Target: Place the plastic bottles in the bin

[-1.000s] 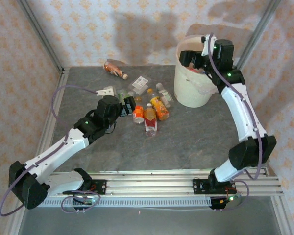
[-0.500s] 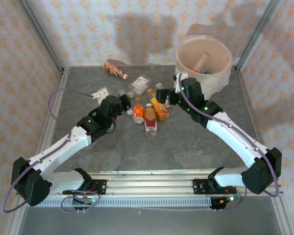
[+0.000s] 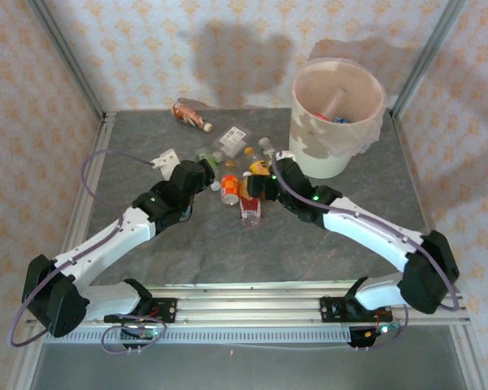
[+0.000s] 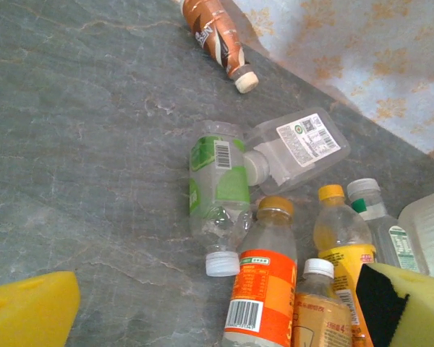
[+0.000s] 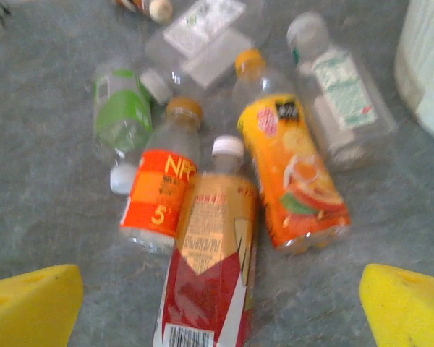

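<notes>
The robot's right gripper should next go back and down onto the red half of the red-and-tan bottle (image 3: 250,205) (image 5: 210,278) and close, because that end of the bottle sticks out clear of neighbouring bottles.
Several plastic bottles lie in a cluster at mid-table. My right gripper (image 5: 218,311) (image 3: 254,188) is open, low over them, its yellow fingers (image 5: 30,307) on either side of a red-and-tan labelled bottle (image 5: 210,278) (image 3: 250,205). Beside that bottle lie an orange-label bottle (image 5: 293,170) and an orange-red one (image 5: 163,195) (image 4: 264,285). My left gripper (image 4: 224,322) (image 3: 211,175) is open too, at the cluster's left edge, near a green-label bottle (image 4: 218,177). A brown bottle (image 3: 191,115) (image 4: 215,32) lies apart at the back. The white bin (image 3: 337,122) stands back right.
A flat clear bottle (image 4: 296,144) (image 3: 232,138) and a clear bottle with a white cap (image 5: 340,94) (image 3: 268,146) lie at the back of the cluster. The bin's wall (image 5: 427,58) is close on the right. A metal frame post (image 3: 69,61) and papered walls ring the table.
My right arm has swung from over the bin down and left to the bottle cluster. My left gripper has drawn back a little from the bottles.
</notes>
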Tool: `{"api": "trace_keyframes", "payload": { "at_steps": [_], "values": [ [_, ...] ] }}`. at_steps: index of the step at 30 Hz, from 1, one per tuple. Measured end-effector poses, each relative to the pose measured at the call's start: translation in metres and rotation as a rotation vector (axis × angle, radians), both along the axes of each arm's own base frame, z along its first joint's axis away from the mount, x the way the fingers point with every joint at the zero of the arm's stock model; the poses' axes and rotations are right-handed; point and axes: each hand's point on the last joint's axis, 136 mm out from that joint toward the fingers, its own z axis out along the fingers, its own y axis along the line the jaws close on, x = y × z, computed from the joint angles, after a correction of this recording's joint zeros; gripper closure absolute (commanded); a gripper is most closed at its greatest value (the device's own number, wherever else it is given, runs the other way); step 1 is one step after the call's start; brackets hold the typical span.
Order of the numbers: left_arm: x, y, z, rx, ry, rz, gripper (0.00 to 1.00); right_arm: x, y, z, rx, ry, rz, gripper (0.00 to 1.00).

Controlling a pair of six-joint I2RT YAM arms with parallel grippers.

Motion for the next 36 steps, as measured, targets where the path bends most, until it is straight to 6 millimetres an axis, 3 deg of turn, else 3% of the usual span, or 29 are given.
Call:
{"api": "trace_keyframes", "payload": {
  "at_steps": [6, 12, 17, 24, 32, 36],
  "values": [
    [0.001, -0.002, -0.004, 0.006, 0.014, -0.003, 0.00, -0.021, 0.023, -0.066, -0.092, 0.158, 0.028, 0.02],
    [0.000, -0.001, -0.007, 0.005, 0.025, 0.000, 0.00, -0.032, 0.038, -0.102, -0.123, 0.265, 0.057, 0.02],
    [0.001, 0.002, -0.009, 0.004, 0.034, 0.012, 0.00, -0.029, 0.047, -0.115, -0.143, 0.295, 0.064, 0.05],
    [0.001, 0.002, -0.010, 0.002, 0.036, 0.011, 0.00, -0.028, 0.044, -0.139, -0.178, 0.336, 0.026, 0.19],
    [0.001, 0.003, -0.010, 0.001, 0.037, 0.013, 0.00, -0.028, 0.041, -0.138, -0.176, 0.326, 0.018, 0.35],
    [0.002, 0.001, -0.015, 0.004, 0.051, 0.008, 0.00, -0.033, 0.036, -0.128, -0.173, 0.324, 0.023, 0.42]
  ]
}}
